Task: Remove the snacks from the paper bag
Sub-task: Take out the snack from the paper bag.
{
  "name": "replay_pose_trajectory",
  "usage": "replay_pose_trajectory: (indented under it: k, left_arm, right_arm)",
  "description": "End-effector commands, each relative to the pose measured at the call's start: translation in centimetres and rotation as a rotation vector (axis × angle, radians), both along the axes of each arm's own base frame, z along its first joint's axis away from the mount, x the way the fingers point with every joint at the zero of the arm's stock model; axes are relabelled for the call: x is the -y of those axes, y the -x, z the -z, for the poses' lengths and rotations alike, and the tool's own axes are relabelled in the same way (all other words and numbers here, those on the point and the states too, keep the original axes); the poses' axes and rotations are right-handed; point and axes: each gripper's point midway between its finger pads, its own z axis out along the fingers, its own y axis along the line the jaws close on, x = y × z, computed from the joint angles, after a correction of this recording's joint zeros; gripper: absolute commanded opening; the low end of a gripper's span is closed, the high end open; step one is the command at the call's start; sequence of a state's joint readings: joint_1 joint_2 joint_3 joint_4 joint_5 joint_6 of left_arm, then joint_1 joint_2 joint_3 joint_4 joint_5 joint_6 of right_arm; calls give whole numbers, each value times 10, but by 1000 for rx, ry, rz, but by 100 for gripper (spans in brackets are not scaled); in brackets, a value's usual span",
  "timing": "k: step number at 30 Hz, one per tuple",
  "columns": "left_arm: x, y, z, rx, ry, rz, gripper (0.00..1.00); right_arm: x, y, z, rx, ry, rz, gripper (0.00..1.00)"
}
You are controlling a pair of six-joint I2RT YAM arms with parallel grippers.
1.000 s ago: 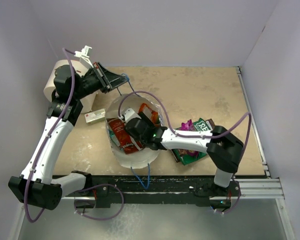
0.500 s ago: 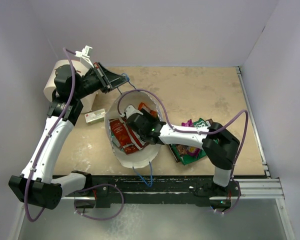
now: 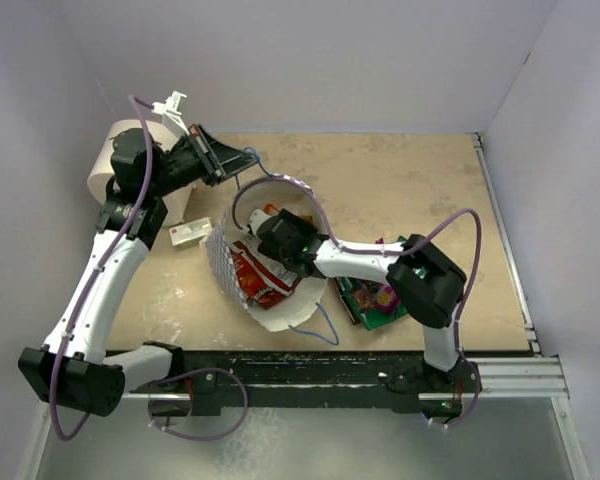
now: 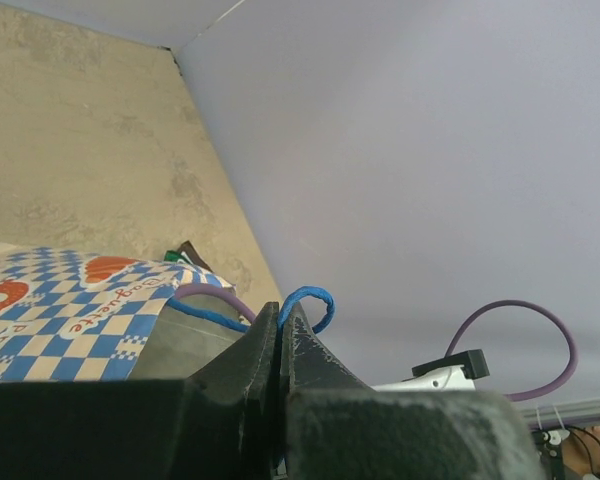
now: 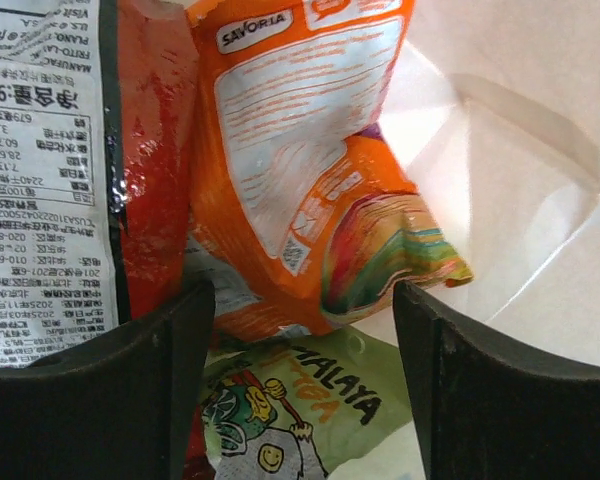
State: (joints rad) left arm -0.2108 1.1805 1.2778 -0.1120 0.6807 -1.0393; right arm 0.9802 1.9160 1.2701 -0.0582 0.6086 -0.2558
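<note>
The orange packet's edge (image 5: 311, 312) is beside the light green packet, and my right gripper needs to push a little deeper into the bag next, onto that edge, with the edge between its open fingers.
The paper bag (image 3: 284, 314) stands upright, mouth open, with a blue checked band and an orange logo (image 4: 60, 310). My left gripper (image 3: 248, 157) is shut on its blue cord handle (image 4: 316, 297) and holds that side up. My right gripper (image 3: 272, 233) is open, deep inside the bag. Between its spread jaws (image 5: 300, 290) lie an orange packet (image 5: 300, 150), a red packet (image 5: 150, 150) and a light green packet (image 5: 310, 400). The red packet also shows in the top view (image 3: 252, 277). Green and magenta packets (image 3: 375, 297) lie on the table to the right, partly under my right arm.
A big white cylinder (image 3: 113, 150) stands at the back left behind my left arm. A small flat whitish box (image 3: 187, 234) lies left of the bag. The bag's other blue handle (image 3: 325, 330) trails near the front edge. Walls close in on three sides.
My right gripper has pushed further down into the bag. The bag has shifted and turned, and its loose handle has swung right. The left gripper stays where it was.
</note>
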Motion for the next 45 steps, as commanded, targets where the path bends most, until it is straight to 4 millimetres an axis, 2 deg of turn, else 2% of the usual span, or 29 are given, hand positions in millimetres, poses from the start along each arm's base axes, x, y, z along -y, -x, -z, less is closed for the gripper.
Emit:
replay_pose_trajectory:
  k: [1,5,8,9,15,17,19,24,26,27,29,34,39,45]
  left_arm:
    - [5,7,-26,89,37,44,0]
    - [6,5,-26,81,38,48,0]
    - [6,5,-24,70,33,48,0]
    - [5,5,-23,65,31,48,0]
    - [5,5,-16,30,19,39,0]
    - [4,5,-15,23,15,35,0]
    - [3,4,-14,21,4,24,0]
    - [2,-2,-13,19,0,8,0]
    - [2,-5,-14,21,-4,6,0]
    - [2,-6,-13,21,-6,5,0]
    - [3,-9,-12,18,-8,4,0]
    - [3,-13,-12,17,-7,-5,0]
    - [1,-15,-15,28,-14,-22,0]
    - [-1,-19,-9,11,-31,-42,0]
  right_arm:
    - [-42,-14,-5,-9,-104,-133,77]
    - [-45,-25,16,-41,-116,-111,77]
    - [-44,-34,20,3,-115,-104,72]
    - [-43,-39,19,15,-122,-98,68]
    - [-46,-57,-8,137,-161,-111,22]
    - [-46,-59,-23,175,-172,-131,9]
    - [-46,-55,-35,187,-188,-154,2]
    - [-53,-35,-69,181,-304,-237,0]
    - [-57,-19,-92,173,-369,-304,0]
    - [-60,-10,-94,152,-386,-332,0]
    - [-63,4,-115,141,-448,-368,0]
    - [-60,30,-140,94,-519,-396,0]
    - [-49,50,-161,41,-583,-381,0]
    - [-22,78,-210,1,-648,-368,0]
